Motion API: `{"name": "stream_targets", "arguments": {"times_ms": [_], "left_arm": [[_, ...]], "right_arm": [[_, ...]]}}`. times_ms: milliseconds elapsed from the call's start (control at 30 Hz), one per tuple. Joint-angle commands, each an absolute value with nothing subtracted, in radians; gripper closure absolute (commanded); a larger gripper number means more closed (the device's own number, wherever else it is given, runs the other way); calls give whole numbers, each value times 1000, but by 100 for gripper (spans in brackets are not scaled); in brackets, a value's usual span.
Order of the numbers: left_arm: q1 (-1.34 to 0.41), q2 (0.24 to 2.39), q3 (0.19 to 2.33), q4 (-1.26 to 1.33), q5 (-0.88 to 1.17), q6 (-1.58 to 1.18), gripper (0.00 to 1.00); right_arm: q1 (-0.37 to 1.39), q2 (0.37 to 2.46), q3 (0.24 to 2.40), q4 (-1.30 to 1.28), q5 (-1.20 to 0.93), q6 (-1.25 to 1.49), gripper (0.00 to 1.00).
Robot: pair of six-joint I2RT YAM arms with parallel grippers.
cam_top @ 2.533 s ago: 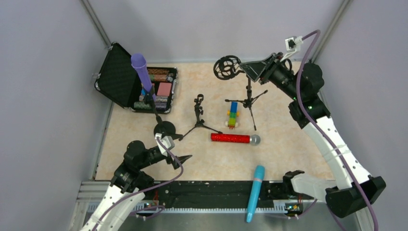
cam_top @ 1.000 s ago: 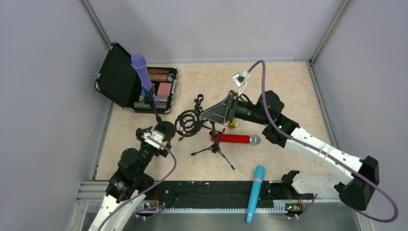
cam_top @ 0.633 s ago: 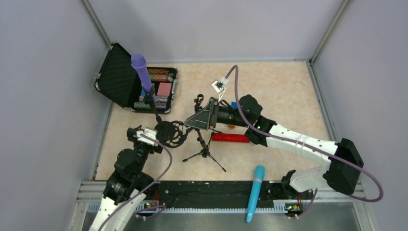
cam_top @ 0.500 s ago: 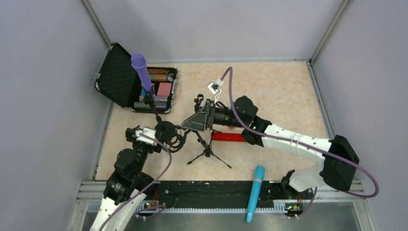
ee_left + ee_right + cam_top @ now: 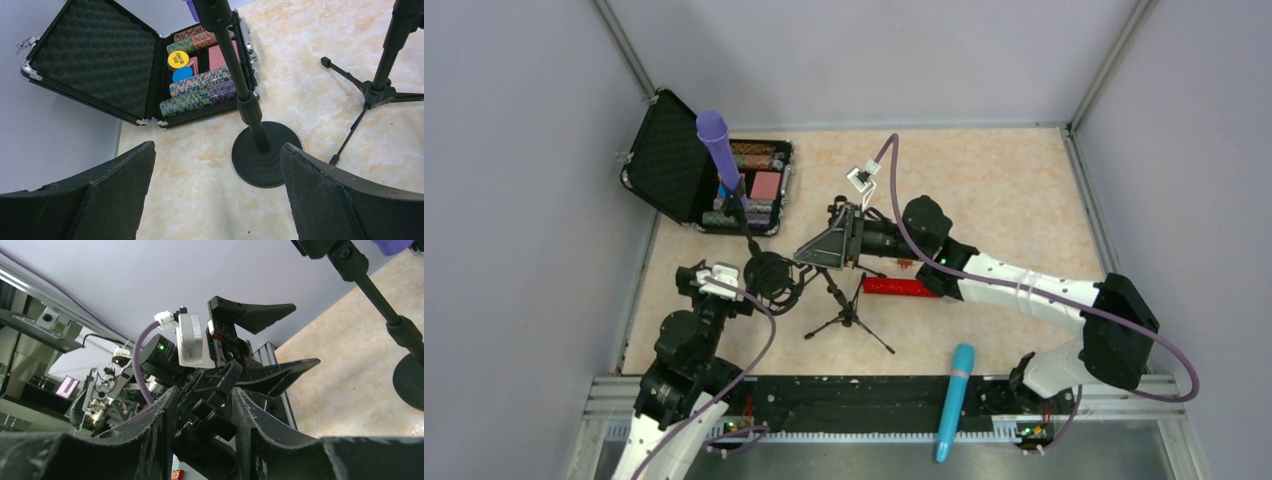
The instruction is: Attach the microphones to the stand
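Note:
The stand's feet swing toward the round base next as my right gripper tilts, sets them on the tabletop beside it and releases, because the stand leans.
My right gripper (image 5: 805, 257) (image 5: 205, 392) is shut on a black tripod stand (image 5: 848, 318) (image 5: 210, 416), just below its ring-shaped holder (image 5: 770, 276). The stand leans left, its ring over the round base of a second stand (image 5: 746, 222) (image 5: 264, 156) that carries the purple microphone (image 5: 716, 148). My left gripper (image 5: 714, 283) (image 5: 217, 147) is open and holds nothing, close to the left of that round base. The red microphone (image 5: 898, 287) lies on the table, partly under my right arm. On the near rail lies the cyan microphone (image 5: 954, 400).
An open black case (image 5: 667, 160) (image 5: 95, 60) of poker chips stands at the back left. A small clip tripod (image 5: 837, 212) stands behind my right gripper. A sliver of the block toy (image 5: 905, 263) shows under the right arm.
My right arm has carried the ring-headed tripod stand to the left, until its ring is over the round base. The left gripper has drawn back slightly left and stays open.

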State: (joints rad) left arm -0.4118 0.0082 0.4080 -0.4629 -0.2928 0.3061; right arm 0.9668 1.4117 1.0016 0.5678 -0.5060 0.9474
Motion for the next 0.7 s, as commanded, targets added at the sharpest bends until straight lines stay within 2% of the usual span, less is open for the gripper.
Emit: {"name": "stream_targets", "arguments": {"times_ms": [0,267,667], "left_arm": [[-406,-114,441,-414,-274,301,1],[-406,-113,468,-403,-267,312,1],[-406,-113,469,-414,-242,303,1]], "right_arm": [[991,1432,1109,654,-529,971,100],[1015,1503,1156,674,-549,974,100],[1010,1526,1054,725,-514,881,100]]}}
